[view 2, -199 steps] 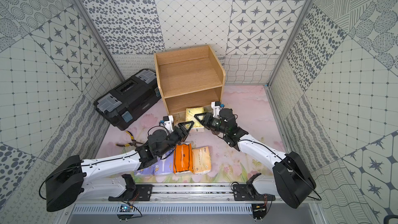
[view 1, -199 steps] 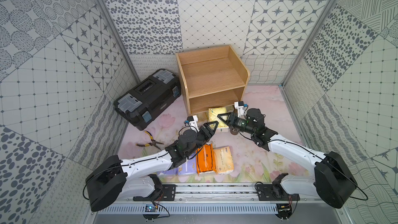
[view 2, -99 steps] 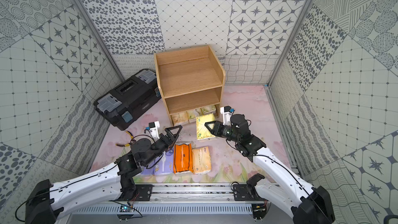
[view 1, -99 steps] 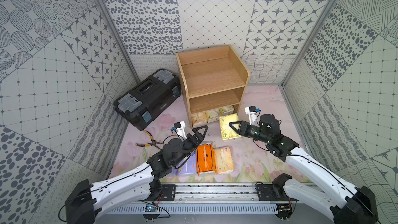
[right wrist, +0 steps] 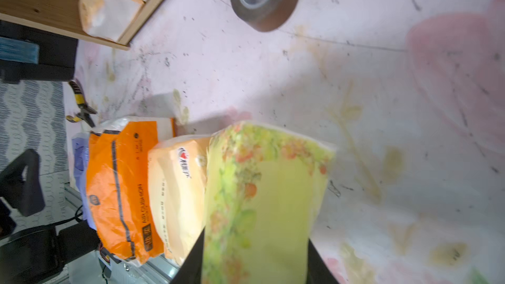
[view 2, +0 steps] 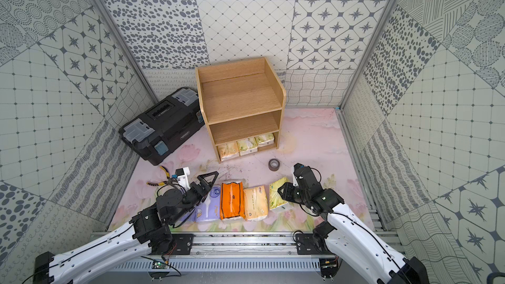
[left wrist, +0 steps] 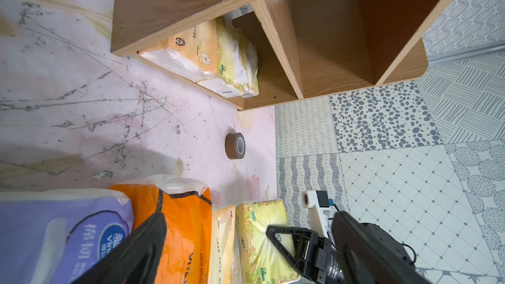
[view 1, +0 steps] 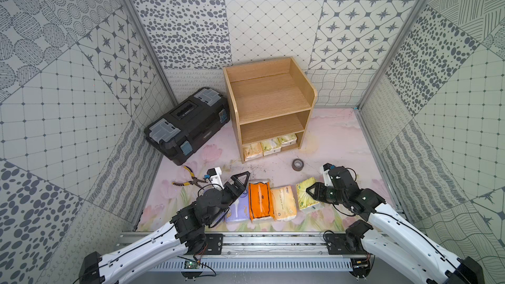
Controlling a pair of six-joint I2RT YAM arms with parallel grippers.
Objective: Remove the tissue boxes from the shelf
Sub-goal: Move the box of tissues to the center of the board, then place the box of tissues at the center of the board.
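Note:
The right gripper next lowers the yellow-green flowered pack (right wrist: 262, 187) back against the cream pack's open side and releases it, since it still hangs tilted at the row's end.
The wooden shelf (view 1: 270, 105) stands at the back middle, and three cream and yellow-green tissue boxes (view 1: 269, 146) sit in its bottom tier; its two upper tiers are bare. On the floor in front lie a lavender pack (view 1: 237, 210), an orange pack (view 1: 259, 200) and a cream pack (view 1: 284, 203) in a row. My right gripper (right wrist: 254, 263) is shut on a yellow-green flowered pack (right wrist: 262, 187), held tilted beside the cream one (view 2: 255, 203). My left gripper (left wrist: 246, 255) hangs wide open over the lavender pack (left wrist: 54, 236), holding nothing.
A black toolbox (view 1: 188, 124) lies left of the shelf. A grey tape roll (view 1: 297, 164) sits on the floor between the shelf and my right arm. Yellow-handled pliers (view 1: 188, 180) lie near my left wrist. The metal rail (view 1: 267, 241) runs along the front edge.
My right gripper has drawn back from the shelf with the yellow-green pack, down to the front row. My left gripper has pulled back from the shelf and its jaws have spread wider.

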